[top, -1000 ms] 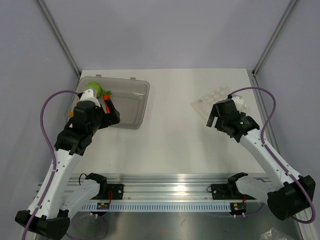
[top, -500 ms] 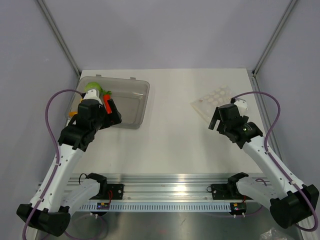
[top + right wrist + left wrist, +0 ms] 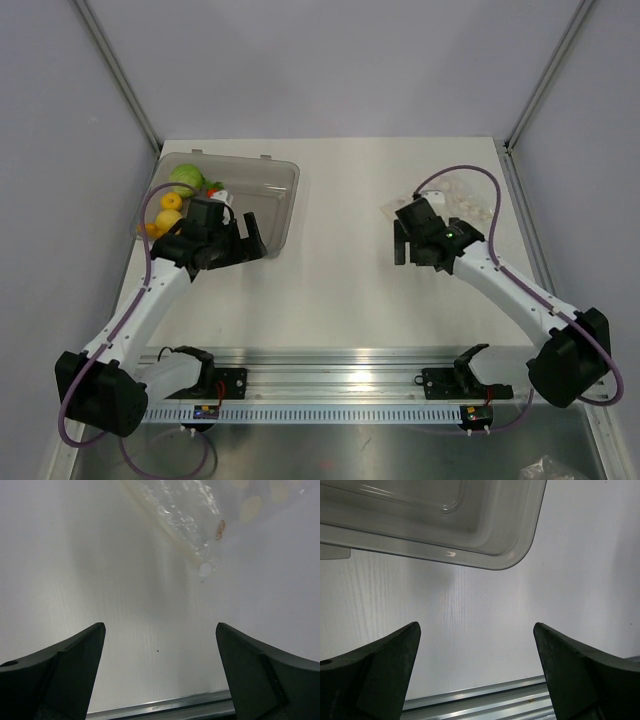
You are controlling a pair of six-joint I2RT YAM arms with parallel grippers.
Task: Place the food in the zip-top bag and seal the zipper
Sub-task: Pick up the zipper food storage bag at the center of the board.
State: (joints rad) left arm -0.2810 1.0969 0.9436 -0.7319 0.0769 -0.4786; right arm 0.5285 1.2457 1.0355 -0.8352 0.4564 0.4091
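I need to lower my open right gripper outward onto the edge of the bag next, because the pale zipper there by the bag's near corner (image 3: 183,545) is below and outward of it.
The food lies in the left end of a grey translucent bin (image 3: 270,195): a green ball (image 3: 184,175), yellow pieces (image 3: 171,201), an orange piece (image 3: 152,229) and a red bit (image 3: 213,190). My left gripper (image 3: 252,243) is open and empty over the table just off the bin's near right corner (image 3: 510,555). The clear dotted zip-top bag (image 3: 462,196) lies flat at the right, partly hidden by my right arm. My right gripper (image 3: 403,248) is open and empty, just left of the bag. The right wrist view shows the bag's corner (image 3: 200,515) and its pale zipper strip (image 3: 165,530).
A metal rail (image 3: 340,360) runs along the table's near edge and shows at the bottom of both wrist views. Grey walls with metal corner posts (image 3: 545,85) close in the table at the back and sides.
My left gripper has swung right, out from over the food to the bin's near right corner. My right gripper has moved slightly left, still close to the bag's left edge. Both stay empty.
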